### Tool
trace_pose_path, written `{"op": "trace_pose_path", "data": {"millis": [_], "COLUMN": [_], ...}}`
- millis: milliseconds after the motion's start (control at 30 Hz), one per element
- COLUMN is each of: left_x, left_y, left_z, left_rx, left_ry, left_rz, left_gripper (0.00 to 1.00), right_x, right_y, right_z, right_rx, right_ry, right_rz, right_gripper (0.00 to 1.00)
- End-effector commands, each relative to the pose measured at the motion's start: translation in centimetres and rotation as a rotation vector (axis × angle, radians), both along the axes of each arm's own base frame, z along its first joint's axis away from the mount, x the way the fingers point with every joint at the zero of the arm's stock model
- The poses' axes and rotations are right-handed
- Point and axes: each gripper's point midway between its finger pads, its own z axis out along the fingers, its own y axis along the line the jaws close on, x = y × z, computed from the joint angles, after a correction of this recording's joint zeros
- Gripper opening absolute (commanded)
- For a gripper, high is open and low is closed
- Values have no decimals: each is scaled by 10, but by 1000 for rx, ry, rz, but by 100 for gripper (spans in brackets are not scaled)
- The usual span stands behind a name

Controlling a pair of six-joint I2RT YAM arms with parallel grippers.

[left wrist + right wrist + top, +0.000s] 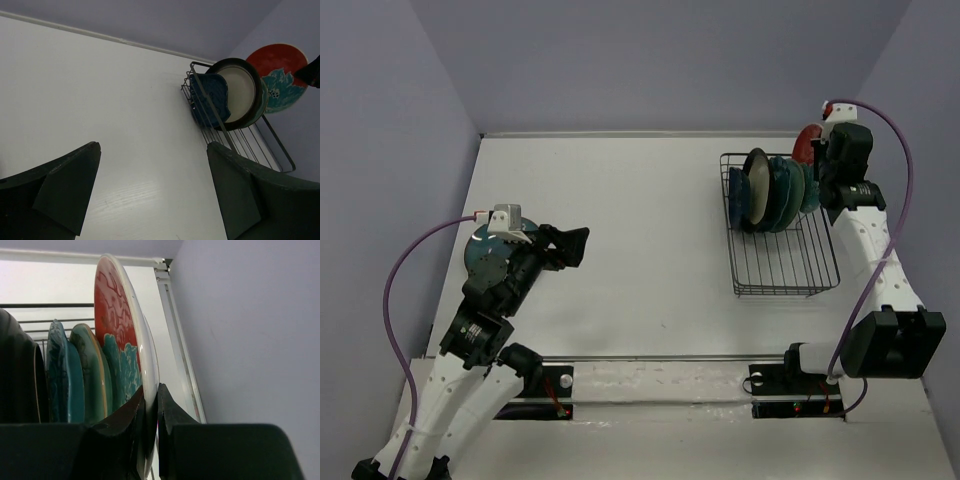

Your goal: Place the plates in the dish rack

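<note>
My right gripper needs to go lower next and shift toward the mint plate, down into the rack beside it, because the red plate still hangs higher than the row.
The black wire dish rack (786,268) stands at the right. Several plates stand upright at its far end: a dark-blue leaf plate (209,100), a cream plate with a brown rim (757,186), then teal and mint ones (790,190). My right gripper (151,395) is shut on the rim of the red plate with the teal flower (114,315) and holds it upright just behind the row (807,143). My left gripper (572,245) is open and empty over the table at the left. A teal plate (480,252) lies under the left arm, mostly hidden.
The near half of the rack (270,150) holds no plates. The right wall (250,340) is close behind the red plate. The back wall's edge (620,133) bounds the table.
</note>
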Motion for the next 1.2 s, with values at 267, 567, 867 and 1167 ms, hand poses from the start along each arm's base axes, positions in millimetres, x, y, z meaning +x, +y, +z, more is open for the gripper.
{"op": "trace_pose_path", "data": {"millis": [267, 567, 867, 1167], "left_x": [3, 2, 2, 4], "left_y": [0, -1, -1, -1], "left_z": [6, 7, 7, 4], "left_rx": [0, -1, 0, 6], "left_ry": [-26, -27, -29, -17], "left_rz": [7, 2, -1, 6], "left_gripper": [98, 98, 98, 98], "right_x": [6, 22, 35, 37], "right_y": [7, 1, 5, 16], "right_z": [86, 50, 2, -31], "right_rx": [-1, -13, 43, 179], "right_ry": [-305, -238, -178, -161], "right_rz": [0, -34, -35, -51], "right_gripper": [7, 7, 7, 16]}}
